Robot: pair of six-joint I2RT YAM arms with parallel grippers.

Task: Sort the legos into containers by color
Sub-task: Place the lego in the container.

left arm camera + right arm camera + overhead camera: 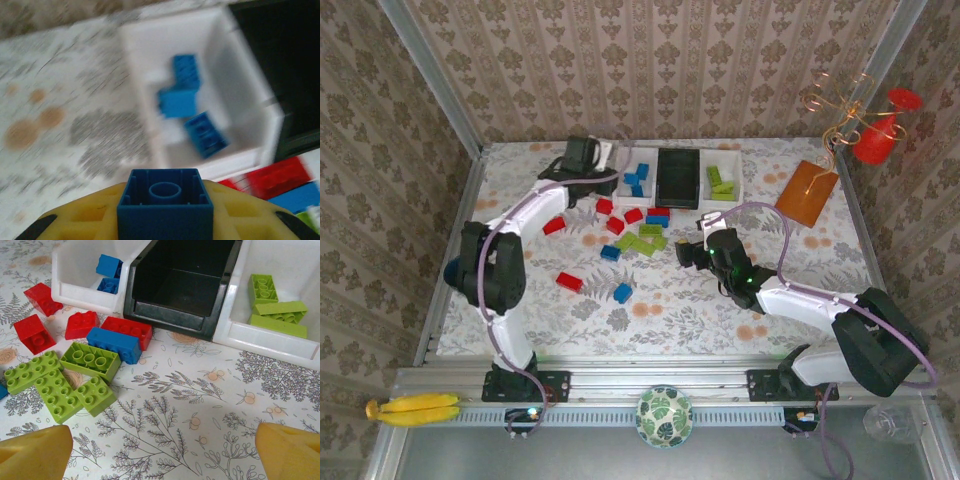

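Note:
The white container's blue legos lie on my gripper's side toward the black container, so my left gripper needs to swing that way next and let go of the lego over them.
My left gripper is shut on a blue lego, held hollow side out, just short of the left white container, where three blue legos lie. From above, that gripper is at this container's left side. The black container stands between it and the right white container, which holds green legos. My right gripper is open over bare tablecloth in front of the black container. Loose red, blue and green legos lie to its left.
More loose legos are scattered on the table, a red one and a blue one nearest the front. A flat orange board lies at the right, a red cup on a wire stand behind it. A banana and a bowl sit on the near rail.

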